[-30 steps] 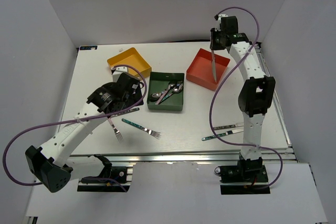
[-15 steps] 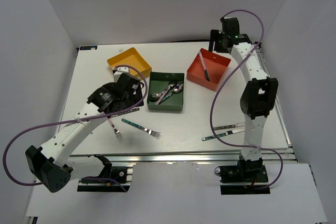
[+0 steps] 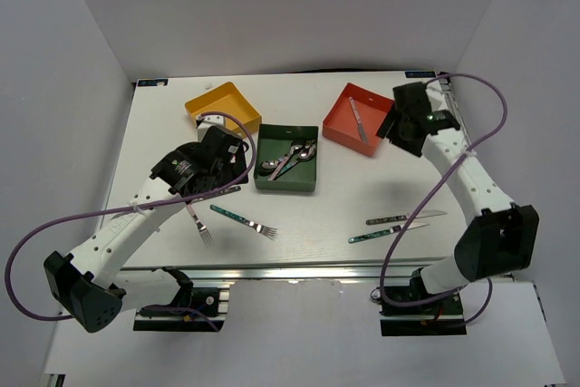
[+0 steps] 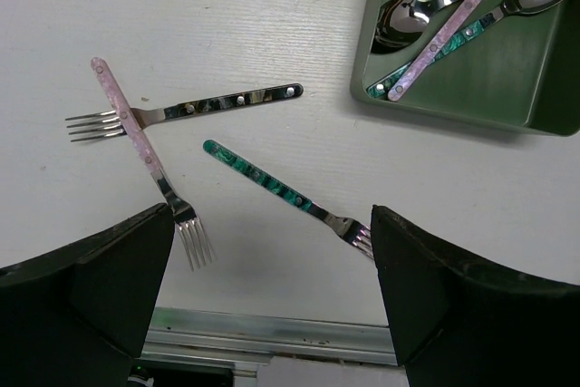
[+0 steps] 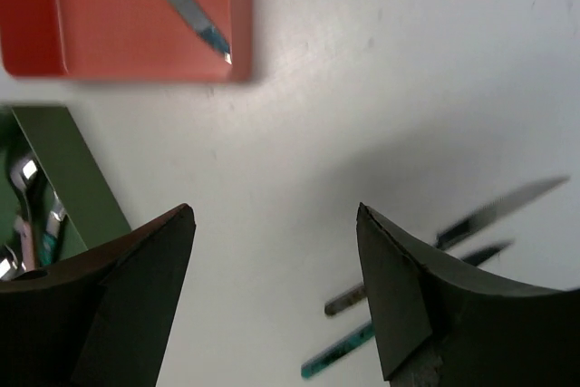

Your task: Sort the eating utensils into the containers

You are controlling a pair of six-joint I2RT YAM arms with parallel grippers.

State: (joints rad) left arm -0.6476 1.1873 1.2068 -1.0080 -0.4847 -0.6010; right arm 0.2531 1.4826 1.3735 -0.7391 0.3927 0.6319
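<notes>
Next, my right gripper draws back, turns and lowers over the dark-handled knife's handle (image 3: 386,220) (image 5: 346,300), which lies below it, nearer my base and slanted to its fingers.
Three forks lie on the table under my left gripper (image 4: 272,224), which hangs open and empty above them: a pink-handled fork (image 4: 145,156) crossed over a dark-handled fork (image 4: 195,106), and a teal-handled fork (image 4: 272,183). The dark green tray (image 3: 287,183) holds several spoons (image 4: 435,33). A knife (image 3: 356,121) lies in the red-orange tray (image 3: 335,129). My right gripper (image 5: 275,210) is open and empty, hovering just right of that tray. Two knives, one dark-handled (image 3: 406,217) and one teal-handled (image 3: 388,233), lie at the near right. The yellow tray (image 3: 222,106) stands at the back left.
The three trays sit in a row across the back half of the table. The table's metal front rail (image 4: 272,337) runs just below the forks. White walls close in on both sides.
The right gripper opened and dropped the knife into the red-orange tray, then swung from behind that tray to its near right. The left arm has not moved.
</notes>
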